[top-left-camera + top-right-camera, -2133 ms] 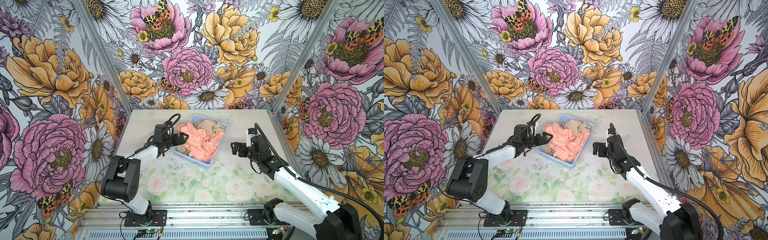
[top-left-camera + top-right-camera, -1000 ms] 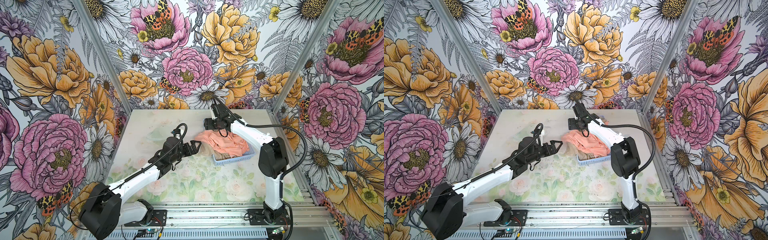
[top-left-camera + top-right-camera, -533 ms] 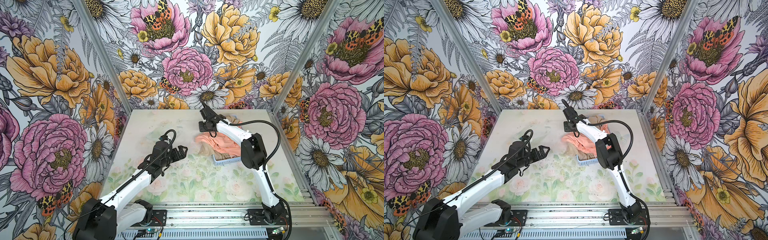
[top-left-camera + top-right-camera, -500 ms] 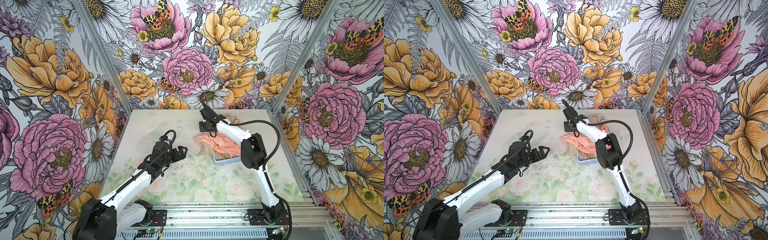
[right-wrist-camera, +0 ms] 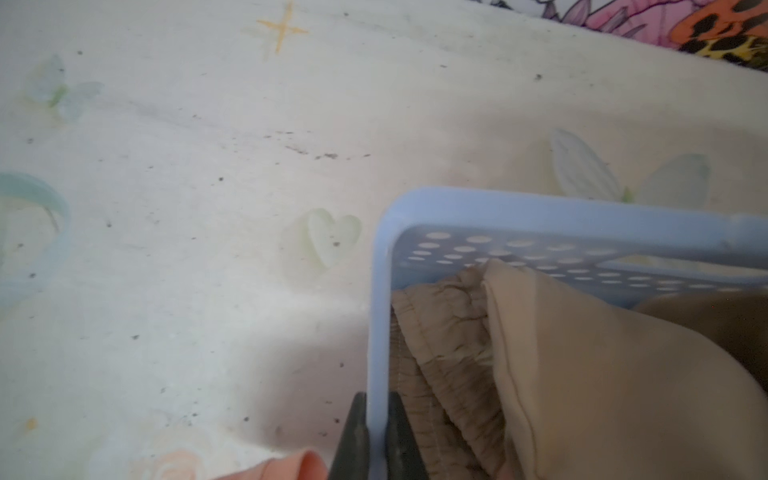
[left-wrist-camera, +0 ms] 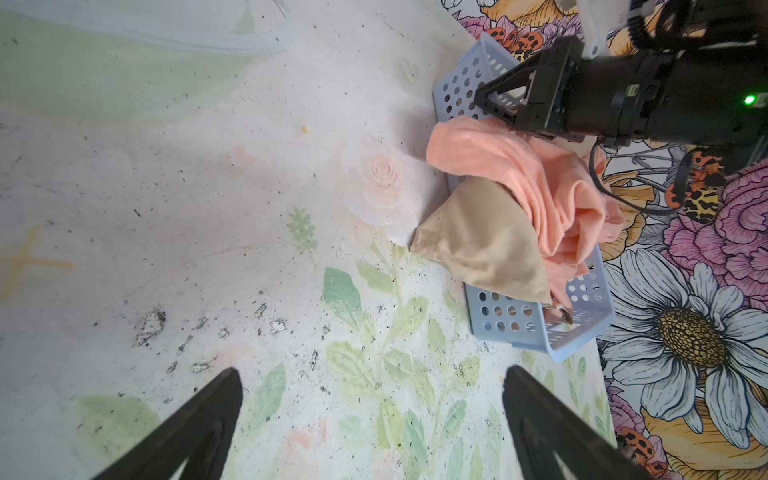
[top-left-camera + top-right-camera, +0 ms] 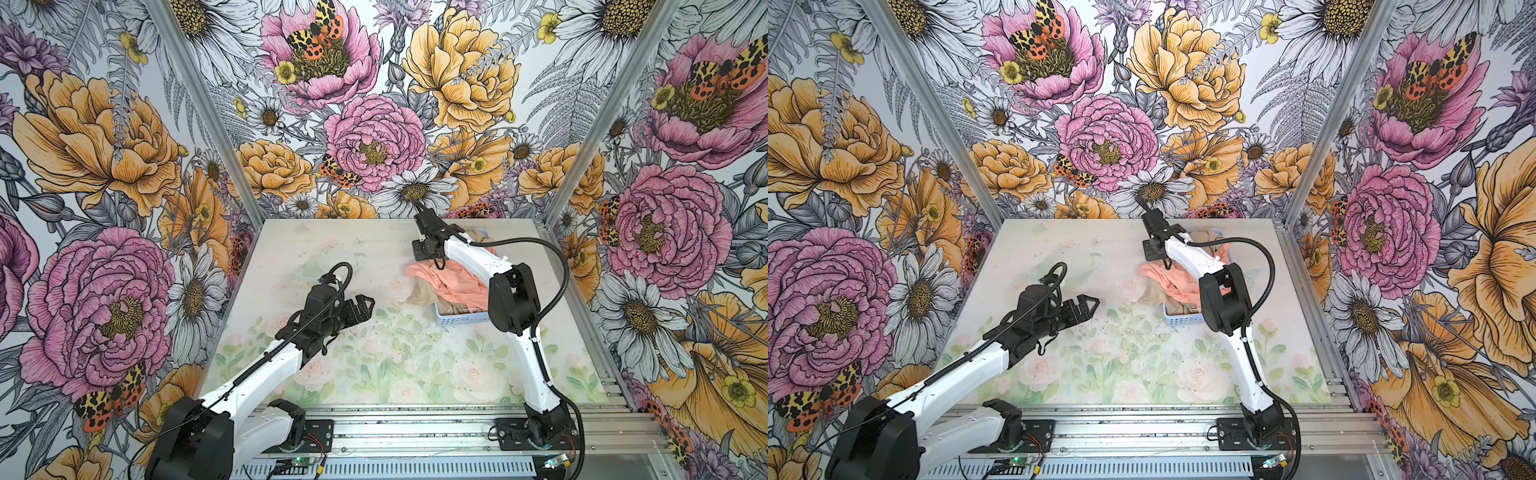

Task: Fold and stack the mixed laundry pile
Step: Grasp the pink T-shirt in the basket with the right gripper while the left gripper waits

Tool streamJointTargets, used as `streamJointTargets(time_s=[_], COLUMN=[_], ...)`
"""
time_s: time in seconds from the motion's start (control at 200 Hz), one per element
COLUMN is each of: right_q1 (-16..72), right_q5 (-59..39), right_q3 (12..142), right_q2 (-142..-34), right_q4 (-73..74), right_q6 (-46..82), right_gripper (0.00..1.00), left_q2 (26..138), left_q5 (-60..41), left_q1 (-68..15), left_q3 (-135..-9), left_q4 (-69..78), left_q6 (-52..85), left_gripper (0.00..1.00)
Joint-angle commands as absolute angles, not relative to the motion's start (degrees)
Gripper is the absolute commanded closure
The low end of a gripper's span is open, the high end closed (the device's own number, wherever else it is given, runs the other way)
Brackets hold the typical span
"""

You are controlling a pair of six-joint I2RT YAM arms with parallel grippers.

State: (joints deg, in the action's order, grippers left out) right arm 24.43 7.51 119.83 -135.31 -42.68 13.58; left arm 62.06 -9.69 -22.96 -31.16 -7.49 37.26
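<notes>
The basket (image 7: 461,319) is still apart from the nearby side wall, with bare tabletop between them. My right gripper should next pull the basket's rim outward toward that wall and then let go.
The mixed laundry pile is a peach-pink T-shirt (image 7: 455,280) (image 7: 1169,279) (image 6: 519,170) and beige shorts (image 7: 424,296) (image 7: 1152,294) (image 6: 482,237) (image 5: 582,353). Both spill over the side of a light blue perforated basket (image 7: 461,319) (image 7: 1183,320) (image 6: 536,328) at the back right of the table. My right gripper (image 7: 433,261) (image 7: 1163,261) (image 6: 484,99) (image 5: 377,399) is shut on the basket's rim (image 5: 540,208) at its far end. My left gripper (image 7: 365,305) (image 7: 1089,305) (image 6: 370,374) hangs open and empty over the table's middle, left of the pile.
Flowered walls close the table in on three sides. The basket lies near the back wall. The right arm's elbow (image 7: 513,301) and its cable loop (image 7: 557,266) stand over the basket's near end. A metal rail (image 7: 395,428) runs along the front edge.
My right gripper has closed on the basket's rim. The left gripper has drawn back to the left, away from the pile, still open.
</notes>
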Motion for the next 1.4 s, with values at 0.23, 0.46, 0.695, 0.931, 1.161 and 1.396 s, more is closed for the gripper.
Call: streamJointTargets(time_s=[0.23,0.46,0.695,0.931,1.161,1.396], right_q1=[12.9,6.6,2.9,0.8,0.6,0.4], right_q5=[10.4,10.2,10.5,10.0,8.5,6.3], right_q3=[119.6,125.3,135.4,139.9,140.0,134.2], right_q2=[-134.9,-138.6,-144.4,-147.9,-144.7,-131.4], right_q4=[-45.2,-45.5,-48.4,-49.9,-51.3,-53.7], right_q6=[2.0,0.1,-2.9,-6.4,-4.6,0.2], right_gripper=[1.0,1.0,1.0,1.0,0.76,0.3], left_q2=[65.4,68.1,71.3,73.1,74.9,75.5], left_q5=[-11.3,-11.9,-12.3,-12.3,-11.9,-10.5], left_q1=[-22.6,-22.5,-22.4,-22.5,-23.5,-25.5], left_q3=[-33.2,-34.8,-36.9,-37.9,-39.9,-41.6], left_q4=[-7.1,-7.0,-6.5,-6.3,-6.2,-6.1], left_q6=[35.1,34.7,34.4,34.5,34.5,34.7], left_gripper=[0.01,0.01,0.01,0.01,0.01,0.01])
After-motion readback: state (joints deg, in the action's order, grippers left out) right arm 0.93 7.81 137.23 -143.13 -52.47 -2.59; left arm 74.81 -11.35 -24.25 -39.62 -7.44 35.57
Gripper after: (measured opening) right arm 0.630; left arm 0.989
